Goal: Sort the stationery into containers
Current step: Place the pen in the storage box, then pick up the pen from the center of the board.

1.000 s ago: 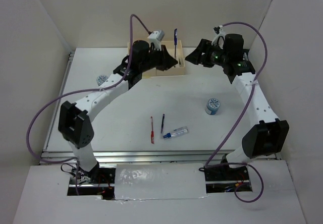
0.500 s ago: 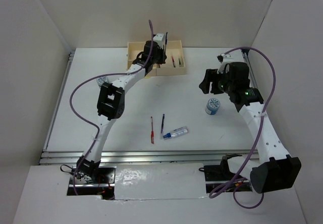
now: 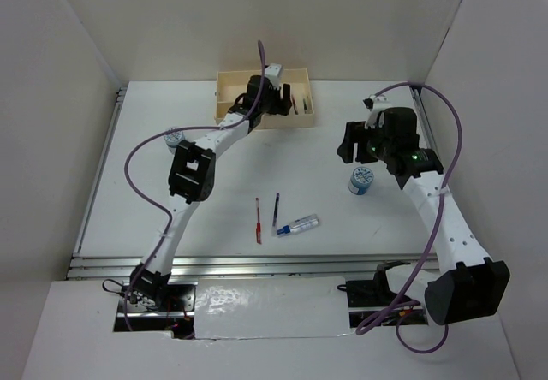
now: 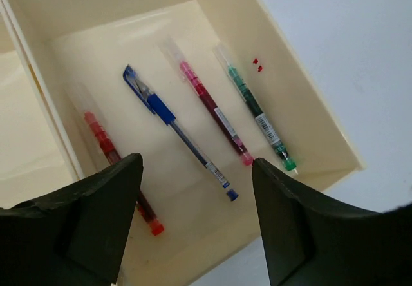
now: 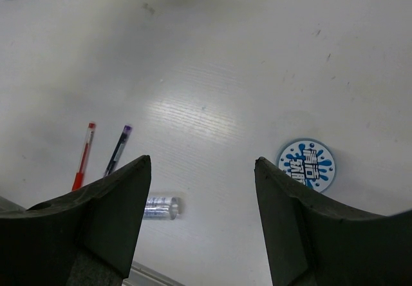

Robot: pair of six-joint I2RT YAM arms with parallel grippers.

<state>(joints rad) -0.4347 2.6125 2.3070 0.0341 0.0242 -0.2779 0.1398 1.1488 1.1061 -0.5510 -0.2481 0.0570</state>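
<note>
The far end of the red pen (image 3: 257,202) is on the tabletop, outside the box (image 3: 224,80), so my left gripper will next move back and down with a turn onto it.
Over the right-hand compartment of the cream box (image 3: 224,80) hangs my left gripper (image 3: 281,102), open with nothing between its fingers. In the left wrist view that gripper (image 4: 196,163) looks down on a red pen (image 4: 100,138), a blue pen (image 4: 174,125), a dark red pen (image 4: 212,109) and a green pen (image 4: 257,115) lying on the compartment floor. My right gripper (image 3: 347,145) hovers open and empty above the table, just up-left of a blue-and-white cylinder (image 3: 361,180). From the right wrist view, the gripper (image 5: 201,162) has that cylinder (image 5: 307,164) to its right.
On the table in front lie a red pen (image 3: 258,221), a purple pen (image 3: 276,210) and a clear tube with a blue end (image 3: 300,223). A second blue-and-white cylinder (image 3: 174,138) stands at the left. The box wall (image 4: 277,73) borders the pens.
My left gripper lowered over the box and opened, and the blue pen it held upright now lies in the compartment. My right arm swung from the box to beside the cylinder.
</note>
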